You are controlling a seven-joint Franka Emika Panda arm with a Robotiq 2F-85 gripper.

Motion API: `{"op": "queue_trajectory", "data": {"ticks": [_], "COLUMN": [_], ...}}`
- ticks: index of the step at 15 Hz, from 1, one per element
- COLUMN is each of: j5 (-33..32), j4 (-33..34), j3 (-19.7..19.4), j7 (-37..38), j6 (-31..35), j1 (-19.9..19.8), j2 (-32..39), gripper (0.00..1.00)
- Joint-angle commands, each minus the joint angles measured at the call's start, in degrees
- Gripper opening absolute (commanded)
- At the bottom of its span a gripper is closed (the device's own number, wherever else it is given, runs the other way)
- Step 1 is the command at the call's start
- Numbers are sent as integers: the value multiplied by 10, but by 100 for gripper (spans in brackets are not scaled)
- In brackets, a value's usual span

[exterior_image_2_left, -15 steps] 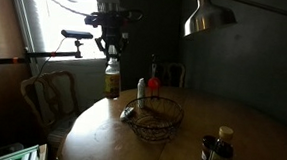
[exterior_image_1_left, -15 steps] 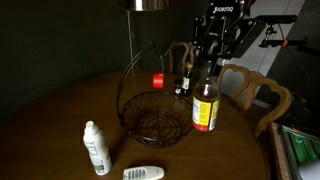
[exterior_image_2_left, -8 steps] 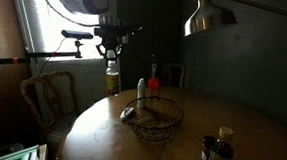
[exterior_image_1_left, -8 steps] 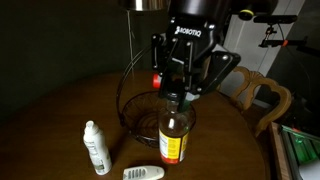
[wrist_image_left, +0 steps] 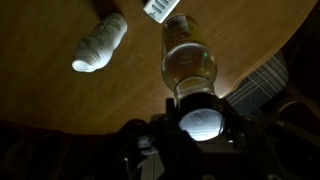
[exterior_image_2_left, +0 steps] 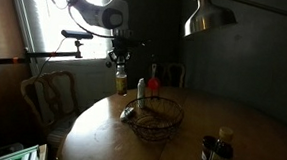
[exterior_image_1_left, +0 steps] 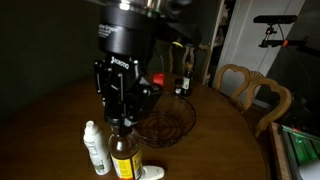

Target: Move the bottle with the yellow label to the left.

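Note:
I should next carry the yellow-label bottle to the bare tabletop below my gripper, on the white plastic bottle's side away from the basket [exterior_image_1_left: 166,124]. Then I should lower it and let go.
The bottle with the yellow label [exterior_image_1_left: 124,161] is clear glass and hangs upright from my gripper [exterior_image_1_left: 121,122], which is shut on its neck. It is just right of the white plastic bottle [exterior_image_1_left: 95,148], in front of the wire basket [exterior_image_1_left: 166,124]. In the other exterior view the bottle [exterior_image_2_left: 121,83] hangs under the gripper [exterior_image_2_left: 122,60] at the table's far side. The wrist view looks straight down on its cap [wrist_image_left: 203,119] and body [wrist_image_left: 188,55], with the fingers on both sides of the cap. Its base is held well clear of the table.
A white remote [exterior_image_1_left: 150,173] lies below the bottle's base. A red-capped item [exterior_image_1_left: 158,78] and a small dark bottle [exterior_image_1_left: 183,85] stand behind the basket. Wooden chairs [exterior_image_1_left: 258,95] are beyond the round table's edge [exterior_image_2_left: 75,136]. A lamp [exterior_image_2_left: 209,19] hangs above. Two dark bottles [exterior_image_2_left: 219,153] stand close together.
My gripper has carried the yellow-label bottle from right of the basket, across its front, to a spot beside the white bottle and the remote.

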Motion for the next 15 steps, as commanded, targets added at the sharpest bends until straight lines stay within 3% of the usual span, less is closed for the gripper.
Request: {"op": "queue_trajectory", "data": {"ticks": [1, 15], "j5": [2, -105], "j4": [71, 208], "j3": [31, 71], "j7": [-15, 9], "j6": [10, 19], "j1": [-23, -20], "j2": [74, 251], "gripper": [20, 20]}}
